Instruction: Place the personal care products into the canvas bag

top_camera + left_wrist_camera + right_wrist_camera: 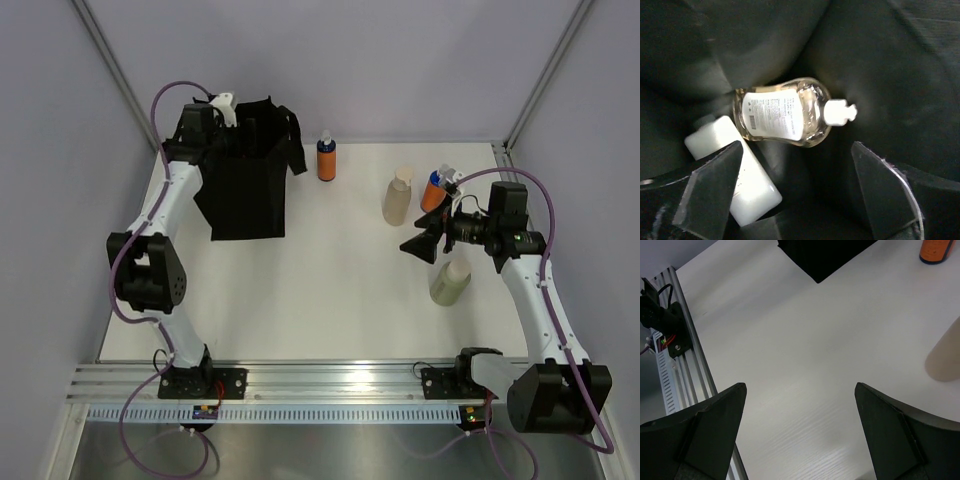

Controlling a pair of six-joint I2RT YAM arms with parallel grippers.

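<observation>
My right gripper turns its fingers, aimed away from the olive-green bottle, back and down around the bottle's upper body (452, 282) next. The olive-green bottle stands below and nearer my base.
The black canvas bag (245, 185) stands at the far left. My left gripper (238, 138) hangs open and empty over its mouth. In the left wrist view, the amber translucent bottle (782, 112) and the white bottle (735, 170) lie on the bag's floor (880, 85) below the open gripper (795, 192). On the table stand an orange bottle (326, 157), the beige pump bottle (398, 196), a second orange bottle (435, 190) and the olive-green bottle (449, 282). My right gripper (420, 243) is open and empty, between the beige and olive-green bottles, pointing left.
The right wrist view shows bare white table under the open gripper (799, 435), a bag corner (825, 255), an orange bottle's base (939, 250) and the beige bottle (946, 357). The aluminium rail (330, 385) runs along the near edge.
</observation>
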